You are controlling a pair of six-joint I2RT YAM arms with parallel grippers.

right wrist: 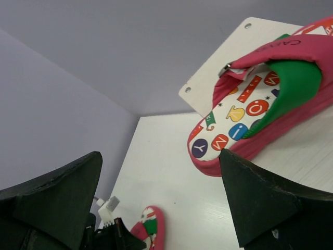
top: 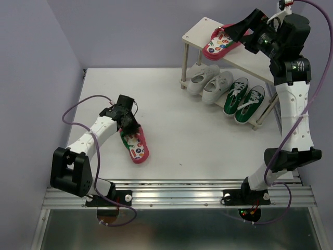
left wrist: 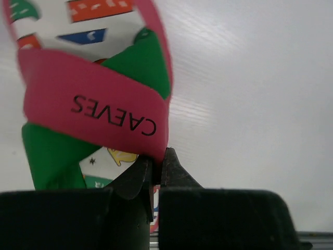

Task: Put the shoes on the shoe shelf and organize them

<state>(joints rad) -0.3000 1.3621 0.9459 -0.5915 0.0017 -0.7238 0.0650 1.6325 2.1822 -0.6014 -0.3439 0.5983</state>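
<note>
I will next bring the flip-flop with my left gripper to the bare middle of the tabletop, nearer the shelf, and release it there, because that spot is to my left gripper's right in the top view.
The beige shoe shelf (top: 200, 31) stands at the back right. One red-pink flip-flop (top: 221, 42) lies on its top board (right wrist: 229, 57), with the heel end jutting over the board's edge (right wrist: 250, 114). My right gripper (top: 237, 30) is open and empty just above and behind it (right wrist: 160, 156). Two white sneakers (top: 208, 82) and two green sneakers (top: 243, 98) sit in a row on the lower tier. The second flip-flop (top: 136, 145) is on the table at the left. My left gripper (top: 126, 129) is shut on its pink strap (left wrist: 93, 109), pinching it between the fingertips (left wrist: 156, 161).
Purple walls close in the table at the back and left. A metal rail (top: 177, 195) runs along the near edge by the arm bases. A purple cable (top: 78, 112) loops beside the left arm. The white tabletop (top: 182, 130) lies between the left flip-flop and the shelf.
</note>
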